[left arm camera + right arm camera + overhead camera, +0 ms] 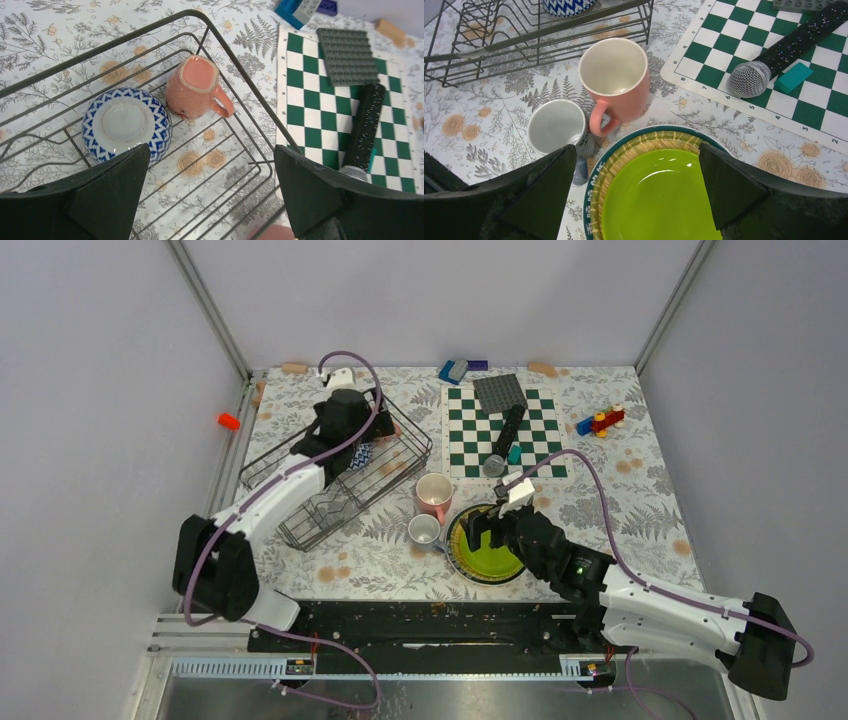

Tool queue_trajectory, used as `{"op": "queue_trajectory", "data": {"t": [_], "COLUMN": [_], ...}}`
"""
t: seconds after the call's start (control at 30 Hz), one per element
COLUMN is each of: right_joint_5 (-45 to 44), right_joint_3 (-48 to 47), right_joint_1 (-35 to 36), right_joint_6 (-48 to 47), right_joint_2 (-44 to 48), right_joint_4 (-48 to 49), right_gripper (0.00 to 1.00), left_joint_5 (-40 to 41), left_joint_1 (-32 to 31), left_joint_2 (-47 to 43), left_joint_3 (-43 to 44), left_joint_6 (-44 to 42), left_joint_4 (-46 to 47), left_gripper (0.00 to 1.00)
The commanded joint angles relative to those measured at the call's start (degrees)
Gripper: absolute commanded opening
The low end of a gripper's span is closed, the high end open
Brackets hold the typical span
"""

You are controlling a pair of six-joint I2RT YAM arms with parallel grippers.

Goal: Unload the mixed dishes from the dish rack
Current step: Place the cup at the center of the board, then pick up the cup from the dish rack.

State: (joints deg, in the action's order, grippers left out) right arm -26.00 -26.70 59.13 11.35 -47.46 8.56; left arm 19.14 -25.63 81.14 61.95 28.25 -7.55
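Next, my left gripper moves outward and down, fingers astride the small pink mug's body [190,89], since its base faces up uncovered in the rack's far corner.
The dark wire dish rack [405,440] sits at the left of the table. In it lie an upturned blue patterned bowl [125,125] and a small pink mug [192,92]. My left gripper [210,165] hovers open over the rack floor, just right of the bowl, with nothing between its fingers. On the table right of the rack stand a tall pink mug [614,75] and a grey mug [556,127]. Beside them is a stack of plates with the lime-green plate [659,195] on top. My right gripper [636,155] hangs open above that plate, holding nothing.
A green-white chessboard [545,430] lies at the back right. On it are a black microphone [505,440], a teal block [791,77] and a grey baseplate [500,392]. Toy blocks [600,422] lie further right, and blue blocks [455,370] sit at the back edge.
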Motion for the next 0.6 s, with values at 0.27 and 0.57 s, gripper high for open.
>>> {"op": "queue_trajectory", "data": {"t": [0.27, 0.57], "right_joint_5": [0.12, 3.63], "right_joint_3": [-1.2, -1.52], "right_joint_1": [-5.34, -8.56], "right_joint_6": [7.36, 9.27], "right_joint_2": [-1.02, -2.32], "right_joint_4": [-1.01, -1.84], "right_gripper": [1.0, 1.0], "left_joint_5": [-5.07, -13.39], "left_joint_1": [5.33, 8.66], "left_joint_2": [18.75, 27.16], "left_joint_3": [22.23, 29.96], "left_joint_6": [-5.26, -8.53], "left_joint_4": [-12.11, -14.1], "left_gripper": [0.99, 0.99]}}
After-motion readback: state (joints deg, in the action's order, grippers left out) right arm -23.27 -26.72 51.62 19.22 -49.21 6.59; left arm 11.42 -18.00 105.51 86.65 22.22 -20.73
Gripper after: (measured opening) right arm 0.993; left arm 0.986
